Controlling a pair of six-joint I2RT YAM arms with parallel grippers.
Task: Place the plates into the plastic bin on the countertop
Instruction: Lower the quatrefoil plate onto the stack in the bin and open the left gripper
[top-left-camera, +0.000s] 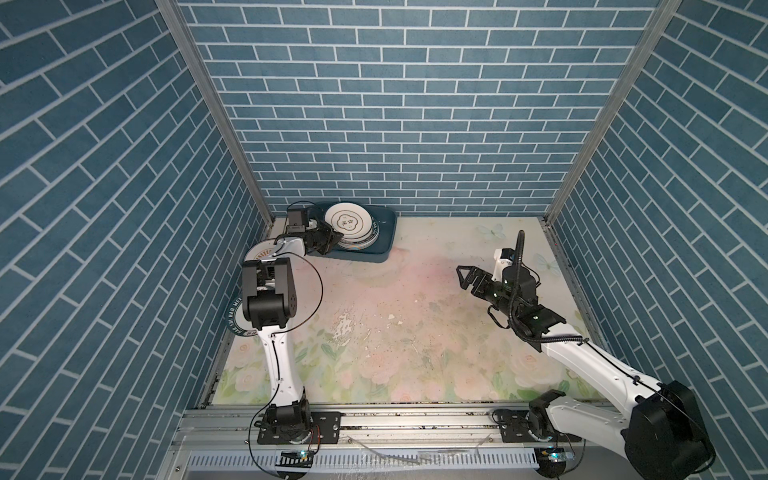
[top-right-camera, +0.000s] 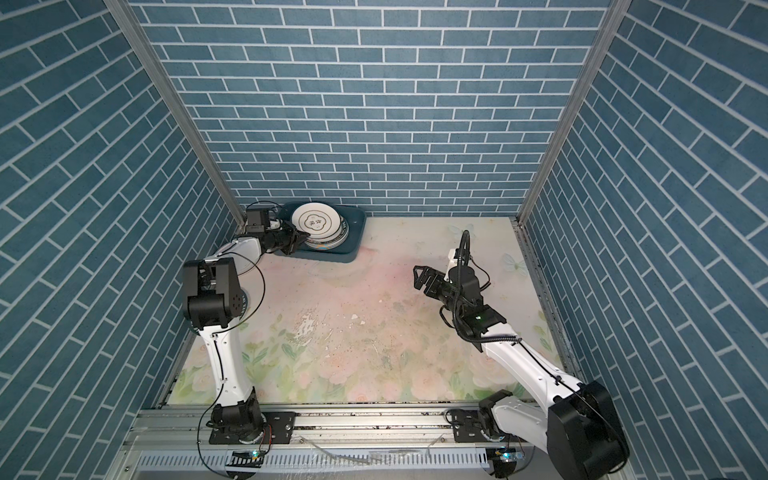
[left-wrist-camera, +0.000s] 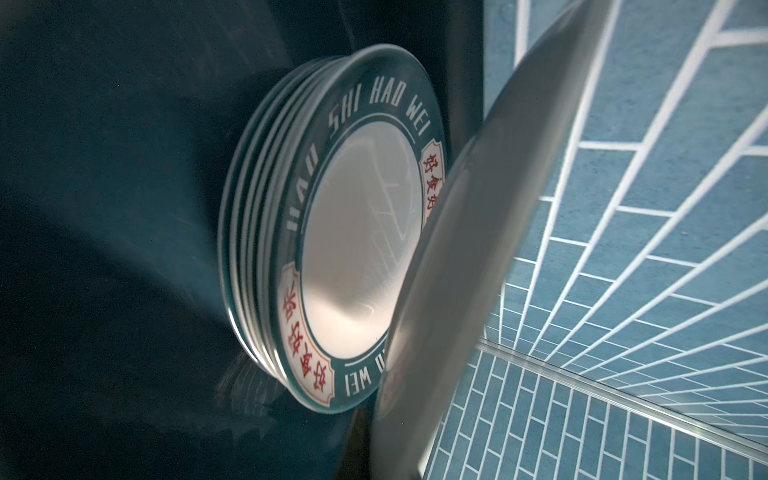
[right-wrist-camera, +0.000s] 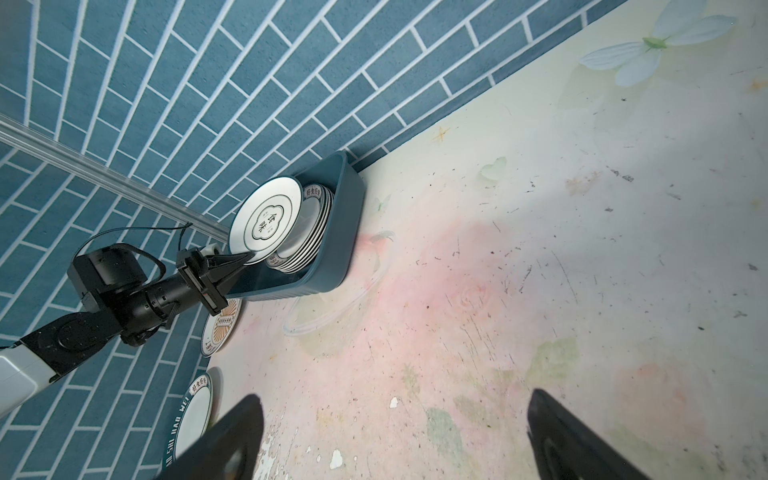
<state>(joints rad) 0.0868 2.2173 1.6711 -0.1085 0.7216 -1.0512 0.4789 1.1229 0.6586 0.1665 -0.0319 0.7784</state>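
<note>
My left gripper should next ease down and farther over the green-lettered top plate (top-left-camera: 368, 237) (left-wrist-camera: 361, 240), because the white emblem plate is hanging off-centre above the stack, and then release the emblem plate.
The teal plastic bin (top-left-camera: 386, 245) (top-right-camera: 356, 243) (right-wrist-camera: 345, 232) sits at the back left of the countertop (top-left-camera: 415, 311). It holds a stack of several plates (top-left-camera: 368, 243) (right-wrist-camera: 309, 245); the top one has a green lettered rim (left-wrist-camera: 365, 120). My left gripper (top-left-camera: 333, 242) (top-right-camera: 300, 240) (right-wrist-camera: 245, 261) is shut on the rim of a white emblem plate (top-left-camera: 348, 220) (top-right-camera: 316, 220) (right-wrist-camera: 266, 220) (left-wrist-camera: 478, 249), held tilted above the stack. Two more plates lie by the left wall: an orange sunburst one (top-left-camera: 258, 250) (right-wrist-camera: 222, 328) and a green-rimmed one (top-left-camera: 233, 320) (right-wrist-camera: 195, 415). My right gripper (top-left-camera: 463, 277) (top-right-camera: 419, 277) (right-wrist-camera: 395, 440) hangs open and empty at mid right.
Blue brick walls (top-left-camera: 395, 124) close the back and both sides. A grey metal rail (top-left-camera: 395, 419) carrying both arm bases runs along the front. A faint clear round ring (right-wrist-camera: 332, 307) lies on the countertop just in front of the bin.
</note>
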